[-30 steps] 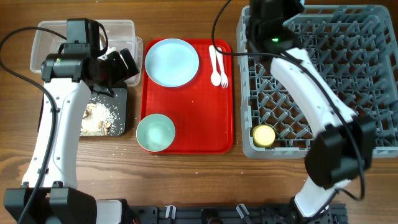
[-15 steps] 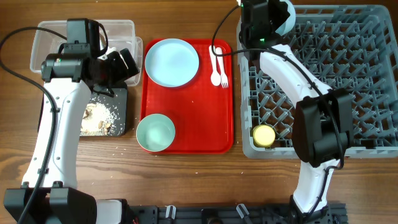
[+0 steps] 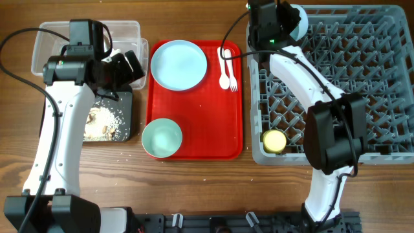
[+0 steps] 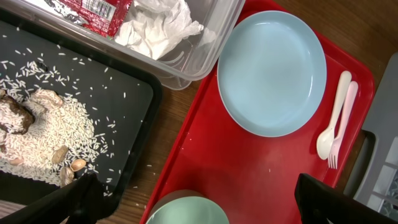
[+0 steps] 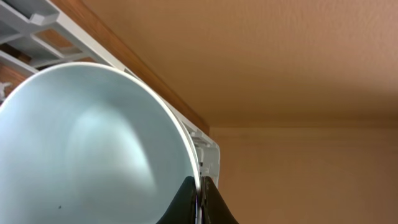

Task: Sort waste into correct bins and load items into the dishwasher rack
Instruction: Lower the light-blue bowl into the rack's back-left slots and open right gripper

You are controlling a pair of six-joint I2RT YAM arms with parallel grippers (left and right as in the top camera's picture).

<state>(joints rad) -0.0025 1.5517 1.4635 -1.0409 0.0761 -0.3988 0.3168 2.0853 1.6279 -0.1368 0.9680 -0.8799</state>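
The tilted bowl already hangs over the rack's empty far corner, so my right gripper needs to move slightly to the left in the overhead view next, then open.
My right gripper (image 5: 199, 198) is shut on the rim of the pale blue bowl (image 5: 93, 149) and holds it tilted over the far left corner of the grey dishwasher rack (image 3: 362, 77); the bowl shows above the rack (image 3: 299, 19). A yellow cup (image 3: 274, 140) sits in the rack. My left gripper (image 4: 193, 205) is open and empty above the red tray's left edge (image 4: 186, 149). On the tray are the pale blue plate (image 3: 178, 64), the mint green bowl (image 3: 162, 138) and the white spoon and fork (image 3: 226, 68). The clear tub (image 4: 205, 43) holds the red wrapper (image 4: 93, 12) and white tissue (image 4: 158, 28). The black tray (image 4: 130, 124) holds rice scraps (image 4: 43, 134).
The red serving tray (image 3: 207, 129) lies between the bins and the rack. Bare wooden table (image 3: 194, 188) runs along the front. Black cables loop near both arms.
My right arm moved down with the pale blue bowl to the rack's far left corner, then held still. The left arm has not moved.
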